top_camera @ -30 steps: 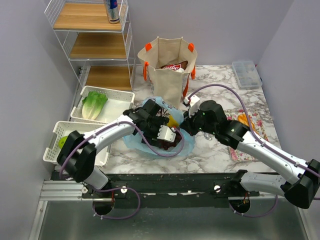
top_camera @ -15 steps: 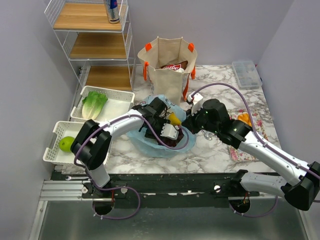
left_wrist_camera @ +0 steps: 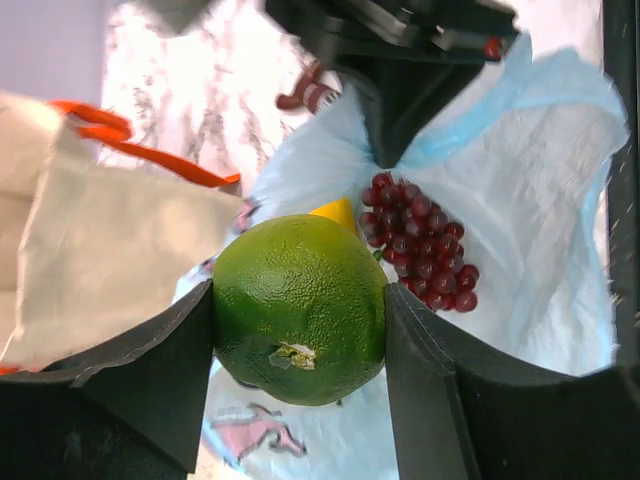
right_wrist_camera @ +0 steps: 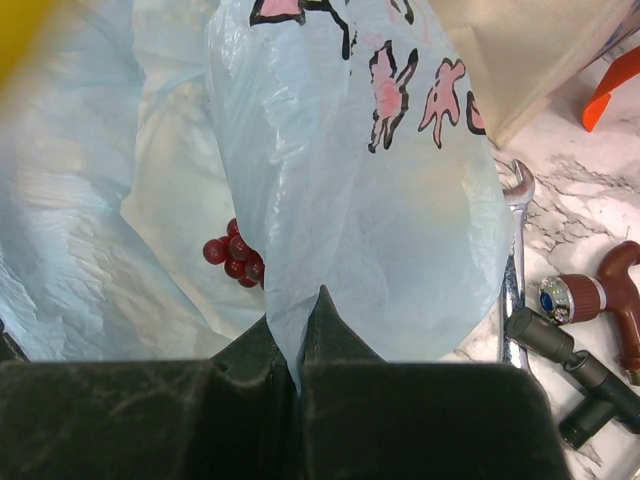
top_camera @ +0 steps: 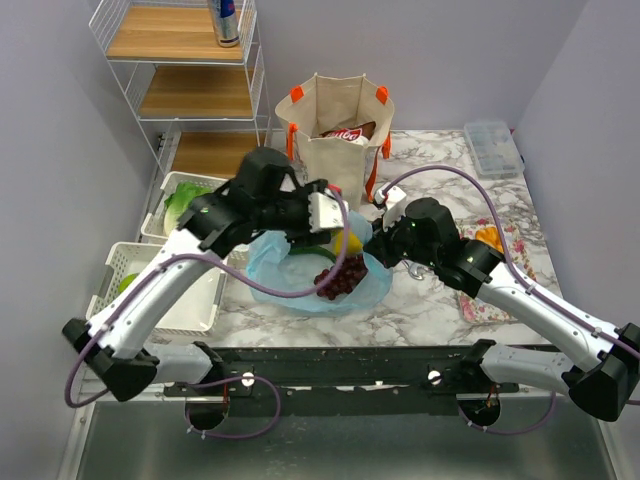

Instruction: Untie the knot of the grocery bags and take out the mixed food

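Next, my left gripper moves across and down to release the fruit into the near basket (top_camera: pixel 143 263), since that lies below it, to its left in the top view.
My left gripper (left_wrist_camera: pixel 298 302) is shut on a round green fruit (left_wrist_camera: pixel 298 300), held up above the open light-blue plastic bag (top_camera: pixel 275 265). In the bag lie dark red grapes (left_wrist_camera: pixel 418 243) and a yellow fruit (top_camera: pixel 348 242). From the right side, my right gripper (right_wrist_camera: pixel 303 300) is shut on a pinched fold of that bag (right_wrist_camera: pixel 360 190). The beige canvas tote (top_camera: pixel 335 160) with orange handles stands upright behind, with a red snack packet (top_camera: pixel 345 133) showing in its mouth. In the top view the held fruit is hidden under the left wrist.
White baskets at the left hold lettuce (top_camera: pixel 180 203) and a green fruit (top_camera: pixel 125 283). A drink can (top_camera: pixel 224 20) stands on the wire shelf. An orange fruit (top_camera: pixel 487 238) lies on a cloth at the right. Metal tools (right_wrist_camera: pixel 585 320) lie beside the bag, and a clear box (top_camera: pixel 492 148) sits at the back right.
My left gripper closed on the green fruit inside the bag and rose out of it, almost straight up. The right gripper kept its hold on the bag.
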Robot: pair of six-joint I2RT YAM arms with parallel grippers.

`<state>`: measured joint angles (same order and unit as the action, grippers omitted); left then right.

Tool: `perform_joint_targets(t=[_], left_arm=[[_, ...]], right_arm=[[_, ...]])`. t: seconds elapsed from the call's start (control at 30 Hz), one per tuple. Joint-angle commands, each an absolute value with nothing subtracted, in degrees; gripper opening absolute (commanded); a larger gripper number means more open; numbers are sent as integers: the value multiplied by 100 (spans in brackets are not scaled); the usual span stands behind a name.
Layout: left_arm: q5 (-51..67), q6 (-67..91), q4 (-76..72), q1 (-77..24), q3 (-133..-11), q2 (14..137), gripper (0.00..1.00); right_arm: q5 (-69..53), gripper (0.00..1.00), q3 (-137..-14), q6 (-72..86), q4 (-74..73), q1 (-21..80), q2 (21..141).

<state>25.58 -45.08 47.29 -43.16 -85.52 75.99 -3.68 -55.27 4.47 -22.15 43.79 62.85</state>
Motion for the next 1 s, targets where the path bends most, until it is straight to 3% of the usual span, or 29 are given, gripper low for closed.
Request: perform_joint_targets(t=[0.0,0.17,0.3,0.43,0.7,0.97], left_arm=[[3473,-2650,5062,-3377,-8794,6931,34],[3134,-2258,5143,-1282,-7548,5830,35],[2434,-3046,5192,257,-6096,4694,35],[1872,-3902,5169,1300,-4924,4314,35],[431,-3951,3428,1468,-3657,5096,36],[49,-4271,2167,1477,-3361,6351,40]], right_arm=[[-172,1,-5675,369,-2147,4359,6312],[-148,1,-5613,286,-2084,4357,6284],[-127,1,-5598,262,-2117,4349,6301],[-166,1,-5585,289,-2152,4349,6328],[-226,1,-5498,327,-2096,4348,6287],[-124,1,-5584,159,-2248,4342,6211]])
